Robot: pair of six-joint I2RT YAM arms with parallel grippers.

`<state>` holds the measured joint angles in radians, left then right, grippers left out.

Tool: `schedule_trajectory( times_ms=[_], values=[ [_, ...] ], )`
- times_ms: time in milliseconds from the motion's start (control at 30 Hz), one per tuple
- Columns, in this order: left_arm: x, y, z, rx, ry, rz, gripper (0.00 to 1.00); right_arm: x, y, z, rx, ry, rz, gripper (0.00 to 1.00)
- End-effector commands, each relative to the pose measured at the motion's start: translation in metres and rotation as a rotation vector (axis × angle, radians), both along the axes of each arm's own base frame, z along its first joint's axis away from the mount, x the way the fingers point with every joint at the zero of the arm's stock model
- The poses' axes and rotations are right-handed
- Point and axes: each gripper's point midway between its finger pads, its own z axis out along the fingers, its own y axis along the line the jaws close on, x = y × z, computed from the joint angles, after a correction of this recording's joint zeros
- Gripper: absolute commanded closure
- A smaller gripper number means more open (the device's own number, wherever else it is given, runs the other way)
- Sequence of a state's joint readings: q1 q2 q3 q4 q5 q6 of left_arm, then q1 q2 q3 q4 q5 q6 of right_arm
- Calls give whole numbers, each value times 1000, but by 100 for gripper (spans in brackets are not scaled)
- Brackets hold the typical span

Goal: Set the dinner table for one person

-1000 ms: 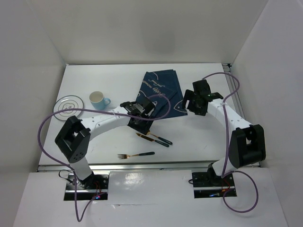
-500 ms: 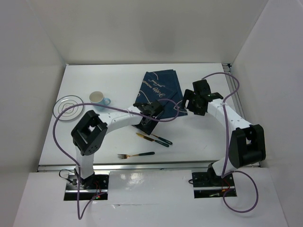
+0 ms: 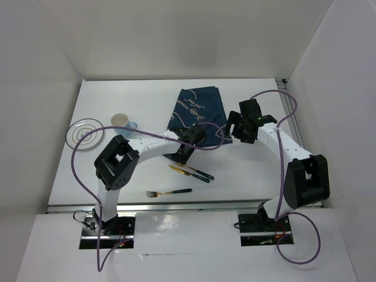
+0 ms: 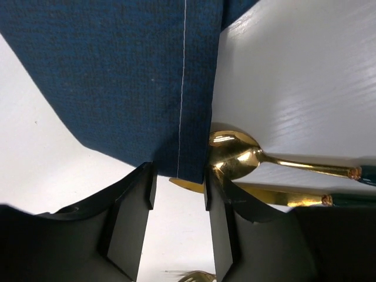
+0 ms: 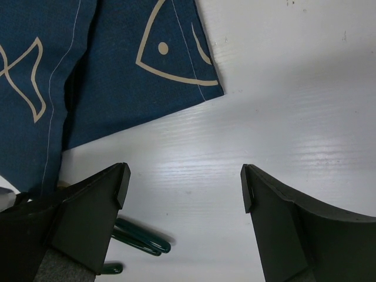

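Note:
My right gripper is going to move down and over onto the placemat's free fish-head corner next. It will bring the edge of that corner between its fingers.
The white dinner table (image 3: 117,94) carries a navy fish-print placemat (image 3: 197,108), partly folded, at the back middle. My left gripper (image 3: 187,142) is at the placemat's near corner. In the left wrist view the left gripper (image 4: 179,176) is open and the placemat's edge (image 4: 135,88) lies between the fingertips (image 4: 132,211). A gold spoon (image 4: 235,155) and a gold knife (image 4: 282,197) lie just right of the jaws. My right gripper (image 3: 244,126) is open and empty just right of the placemat (image 5: 117,53), over bare table (image 5: 264,117).
A light blue cup (image 3: 121,121) and a plate (image 3: 85,134) stand at the left. The spoon and knife (image 3: 191,171) lie near the middle front, with their green handles (image 5: 141,238) below the right jaws. A fork (image 3: 168,192) lies nearer the front edge.
My left arm has lowered its gripper slightly at the placemat's near corner. The right arm has not moved.

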<state>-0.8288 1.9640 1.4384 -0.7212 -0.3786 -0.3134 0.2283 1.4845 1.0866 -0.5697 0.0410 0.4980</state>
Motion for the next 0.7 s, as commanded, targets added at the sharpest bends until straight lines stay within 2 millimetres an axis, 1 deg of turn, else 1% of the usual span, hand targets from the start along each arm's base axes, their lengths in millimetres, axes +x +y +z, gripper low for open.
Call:
schedule_trajectory(
  times_ms=[0,33,267,333,367,433,533,567,600,633,667],
  values=[
    [3,0,-2,42,-7,-13,46,5,-2,10,6,-36,-14,11],
    [5,-2,0,35,-13,-13,46,5,-4,10,-1,-38,-19,11],
    [7,-4,-1,39,-12,-21,46,3,-4,9,-3,-29,-19,11],
    [5,-2,-5,52,0,-21,62,3,-4,9,-3,-29,-19,11],
    [9,-1,-1,58,-20,-16,67,3,-4,9,-3,-29,-19,11],
    [9,1,-1,67,-21,-6,77,3,-4,9,-3,-29,-19,11],
    [10,0,8,60,-29,-6,84,3,-4,9,-9,-30,-12,11],
    [12,1,12,61,-43,-2,91,1,-6,1,-4,-7,-14,11],
    [12,0,15,61,-43,-2,94,3,-4,2,5,-14,-9,11],
    [16,-3,20,50,-62,9,98,2,-1,-2,17,3,2,10],
    [14,-1,23,62,-52,8,100,4,-2,-8,23,16,-1,9]
  ],
)
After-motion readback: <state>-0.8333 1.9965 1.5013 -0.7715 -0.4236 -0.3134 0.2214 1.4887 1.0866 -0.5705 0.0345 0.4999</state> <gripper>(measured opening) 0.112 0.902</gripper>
